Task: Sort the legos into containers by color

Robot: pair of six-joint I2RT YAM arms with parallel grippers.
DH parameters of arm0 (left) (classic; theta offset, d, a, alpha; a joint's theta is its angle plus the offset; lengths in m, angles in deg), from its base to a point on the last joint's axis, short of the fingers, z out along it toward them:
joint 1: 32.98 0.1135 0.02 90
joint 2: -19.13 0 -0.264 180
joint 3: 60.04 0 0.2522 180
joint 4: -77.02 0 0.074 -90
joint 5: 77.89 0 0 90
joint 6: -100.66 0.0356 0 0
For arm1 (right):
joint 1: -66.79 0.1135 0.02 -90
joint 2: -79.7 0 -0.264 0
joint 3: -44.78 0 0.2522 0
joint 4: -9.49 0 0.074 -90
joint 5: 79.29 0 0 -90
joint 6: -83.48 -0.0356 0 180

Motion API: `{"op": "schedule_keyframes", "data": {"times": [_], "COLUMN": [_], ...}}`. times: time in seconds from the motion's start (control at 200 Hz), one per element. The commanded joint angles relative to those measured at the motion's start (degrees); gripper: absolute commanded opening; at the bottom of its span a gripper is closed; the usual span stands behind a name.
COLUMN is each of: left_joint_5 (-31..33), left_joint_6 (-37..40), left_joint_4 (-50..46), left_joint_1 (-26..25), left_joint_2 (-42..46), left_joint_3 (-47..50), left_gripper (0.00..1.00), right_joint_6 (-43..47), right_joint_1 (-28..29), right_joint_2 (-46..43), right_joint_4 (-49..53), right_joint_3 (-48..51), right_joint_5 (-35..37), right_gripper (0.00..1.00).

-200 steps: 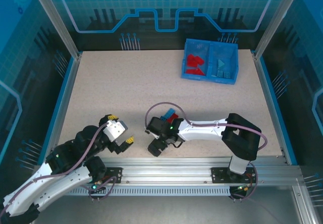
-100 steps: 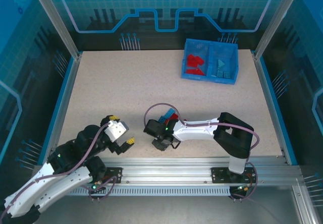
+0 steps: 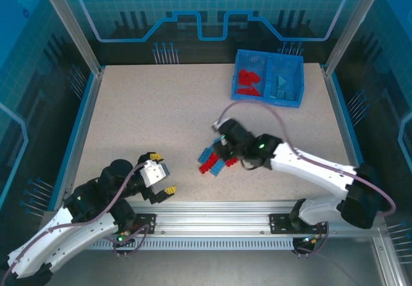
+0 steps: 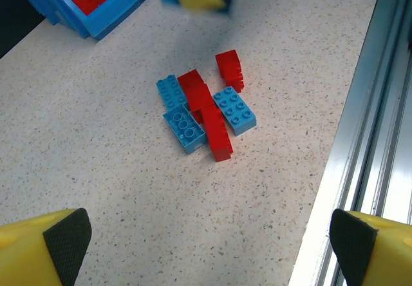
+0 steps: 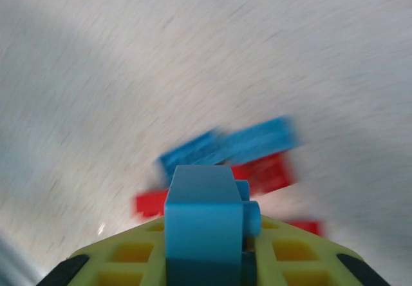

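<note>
The right gripper moves outward over one section of the blue bin [image 3: 267, 96] next and releases the light blue lego there, since blue legos already lie in that section.
My right gripper [image 5: 206, 257] is shut on a blue lego [image 5: 203, 218], which stands between its yellow fingers [image 5: 129, 263]. It hangs over the far edge of the loose pile [image 3: 215, 160], and from above the right gripper [image 3: 224, 139] sits just behind those bricks. The pile holds a few red legos [image 4: 215, 131] and light blue legos [image 4: 234, 110] touching each other. My left gripper [image 4: 209, 247] is open over bare table near the front edge, left of the pile. The blue bin [image 3: 267, 96] stands at the far right, red bricks [image 3: 248, 82] in its left compartment, blue ones [image 3: 281, 86] in its right.
An aluminium rail [image 3: 219, 218] runs along the table's front edge, close to the pile. Blue side walls [image 3: 82, 125] and metal posts border the table. The right arm [image 3: 309, 170] stretches from the front right corner toward the pile.
The right arm has lifted and moved a little toward the back right, uncovering most of the bricks, with a blue lego in its fingers. The left gripper has shifted slightly right and toward the front.
</note>
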Motion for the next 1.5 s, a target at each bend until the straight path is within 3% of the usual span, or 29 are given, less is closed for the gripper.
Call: {"op": "schedule_keyframes", "data": {"times": [0.0,0.16,0.32,0.535,0.665,0.77,0.92,1.276,1.371,1.496], "left_joint_5": [-1.9,-0.7,-0.2,1.7,2.0,2.4,1.6,2.5,5.5,10.9], "left_joint_6": [1.1,1.3,1.9,2.9,2.8,3.0,3.0,-1.0,-2.2,-9.1], "left_joint_4": [2.1,2.1,2.5,4.1,4.5,4.9,5.7,8.3,8.0,5.8], "left_joint_1": [1.0,1.7,1.8,2.3,2.5,2.8,3.5,4.0,4.2,4.2], "left_joint_2": [-0.3,-0.3,0.4,1.1,1.1,1.0,0.2,-0.5,-2.2,-7.5], "left_joint_3": [0.7,1.0,1.5,2.5,2.8,3.1,3.2,3.7,1.9,-4.9], "left_gripper": [0.99,0.99,0.99,0.99,0.99,0.99,0.99,0.99,0.99,0.99], "right_joint_6": [-1.1,-1.2,-4.4,-4.8,-3.6,-2.9,-2.8,-4.1,-6.0,-7.0], "right_joint_1": [-11.7,-29.3,-40.5,-45.0,-45.4,-45.3,-45.4,-45.6,-45.5,-43.2], "right_joint_2": [-0.8,7.6,22.1,45.1,56.2,61.6,56.6,29.8,19.4,3.6], "right_joint_4": [-2.6,-9.3,-9.9,0.0,7.4,13.4,13.0,3.8,2.0,-0.8], "right_joint_3": [0.4,-4.3,-16.4,-42.6,-57.9,-67.0,-63.0,-29.4,-18.3,-4.5], "right_joint_5": [4.5,8.9,9.5,9.9,10.6,10.7,9.2,1.3,-5.5,-21.9], "right_gripper": [0.22,0.22,0.21,0.24,0.44,0.53,0.58,0.64,0.67,0.73]}}
